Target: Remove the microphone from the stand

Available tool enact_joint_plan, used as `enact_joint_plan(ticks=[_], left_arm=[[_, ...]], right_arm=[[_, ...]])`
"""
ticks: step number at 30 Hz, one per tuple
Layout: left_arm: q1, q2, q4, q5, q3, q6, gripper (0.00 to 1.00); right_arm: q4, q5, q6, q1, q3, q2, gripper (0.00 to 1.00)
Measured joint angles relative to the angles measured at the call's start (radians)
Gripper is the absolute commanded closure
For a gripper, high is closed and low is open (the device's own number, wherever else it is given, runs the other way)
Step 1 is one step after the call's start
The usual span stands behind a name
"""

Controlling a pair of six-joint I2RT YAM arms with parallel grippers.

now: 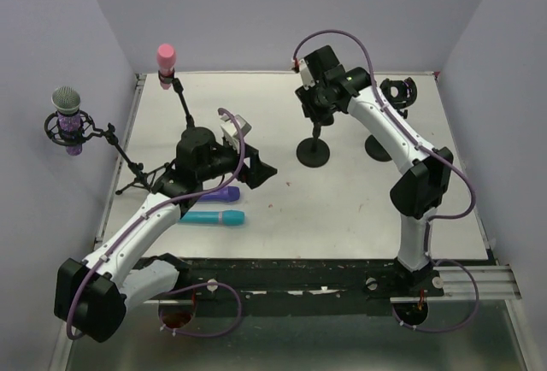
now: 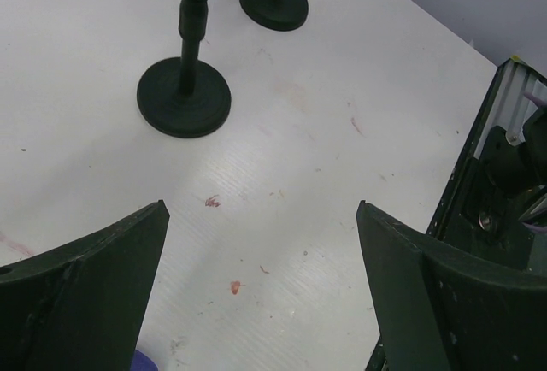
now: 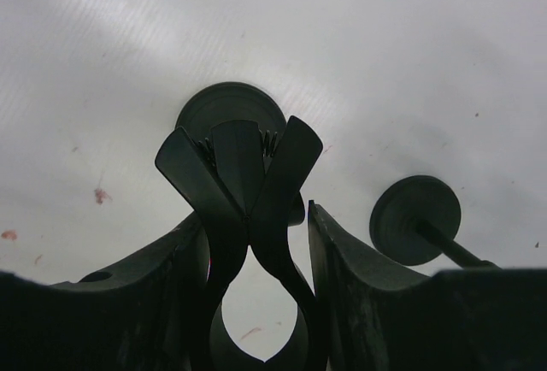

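Note:
The black clip is empty, so my right gripper needs to move it outward and toward the second stand and release it over the bare tabletop beside that stand.
A purple microphone (image 1: 225,193) and a teal microphone (image 1: 214,217) lie on the white table near my left gripper (image 1: 261,170). That gripper (image 2: 261,209) is open and empty, high over bare table; a purple edge (image 2: 141,361) shows by its left finger. My right gripper (image 1: 314,106) is at the top of a black round-based stand (image 1: 313,153). In the right wrist view its fingers (image 3: 252,213) close around the stand's empty clip (image 3: 239,166), above the base (image 3: 231,102). A pink microphone (image 1: 166,57) sits on a round-based stand at the back left.
A grey-headed microphone in a shock mount (image 1: 68,119) hangs off the table's left side. A second round-based stand (image 1: 379,147) with an empty clip (image 1: 398,91) stands at the right; its base shows in the right wrist view (image 3: 414,217). Both bases show in the left wrist view (image 2: 184,97) (image 2: 273,2).

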Motion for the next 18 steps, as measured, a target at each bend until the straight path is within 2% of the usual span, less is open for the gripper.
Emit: enact_joint_plan(ticks=[4, 5, 7, 8, 10, 14, 18], left_arm=[[0.018, -0.002, 0.004, 0.014, -0.005, -0.009, 0.02], [0.024, -0.003, 0.004, 0.016, -0.007, -0.012, 0.01], [0.035, -0.006, 0.004, 0.018, -0.011, -0.017, 0.02], [0.04, -0.009, 0.003, 0.018, -0.013, -0.02, 0.02], [0.047, -0.014, 0.003, 0.018, -0.017, -0.023, 0.02], [0.063, -0.027, -0.031, -0.005, -0.009, -0.018, 0.02], [0.072, -0.041, -0.219, -0.099, 0.087, 0.066, 0.02]], right_arm=[[0.01, 0.041, 0.021, -0.086, 0.093, 0.068, 0.99], [0.015, 0.049, 0.023, -0.108, 0.104, 0.076, 0.93], [0.026, 0.066, 0.024, -0.141, 0.113, 0.085, 0.67], [0.029, 0.068, 0.024, -0.156, 0.116, 0.089, 0.49], [0.027, 0.069, 0.023, -0.177, 0.134, 0.1, 0.31], [0.012, 0.069, -0.002, -0.18, 0.222, 0.15, 0.18], [-0.048, 0.065, -0.018, -0.175, 0.39, 0.201, 0.09]])
